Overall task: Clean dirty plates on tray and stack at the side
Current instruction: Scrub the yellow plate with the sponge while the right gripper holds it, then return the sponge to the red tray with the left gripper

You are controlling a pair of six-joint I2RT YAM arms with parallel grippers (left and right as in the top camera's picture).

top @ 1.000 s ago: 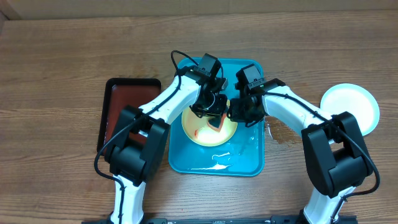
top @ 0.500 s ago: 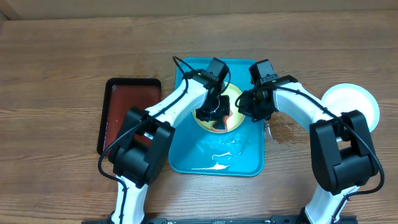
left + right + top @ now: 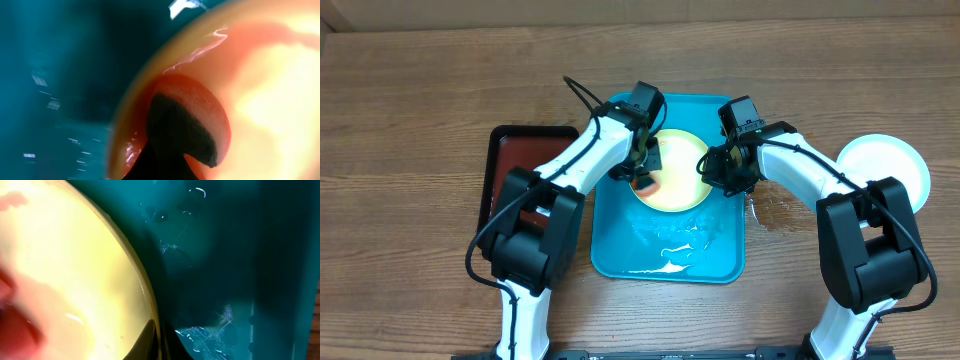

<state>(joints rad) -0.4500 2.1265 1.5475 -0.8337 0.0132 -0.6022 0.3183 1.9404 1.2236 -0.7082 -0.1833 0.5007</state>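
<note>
The left gripper moves up and to the left in the overhead view next, until it is above the red-brown tray. There it will release the sponge [image 3: 645, 183], clear of the plate, and let it drop into the tray.
A yellow-green-rimmed plate [image 3: 678, 172] lies on the far half of the turquoise tray [image 3: 665, 255]. My left gripper [image 3: 642, 170] is at the plate's left rim, shut on a dark-and-orange sponge [image 3: 645, 183]. In the left wrist view the sponge [image 3: 185, 125] presses on the plate [image 3: 280, 100] in red sauce, and the fingers [image 3: 160, 162] are dark and mostly cut off. My right gripper [image 3: 713, 172] is shut on the plate's right rim. In the right wrist view its fingers [image 3: 160, 340] straddle the plate's edge [image 3: 65, 280]. A white plate [image 3: 885, 170] sits on the table at the right. No third plate shows.
A red-brown, black-rimmed tray [image 3: 530, 185] lies to the left of the turquoise tray. The near half of the turquoise tray is wet with water streaks [image 3: 670, 262], and its wet floor [image 3: 225, 255] shows beside the plate. A wet patch [image 3: 770, 215] marks the table to the right of the tray.
The plate has slid toward the tray's far side. My left gripper has moved with the sponge from the plate's middle to its left rim. The right gripper has stayed on the right rim.
</note>
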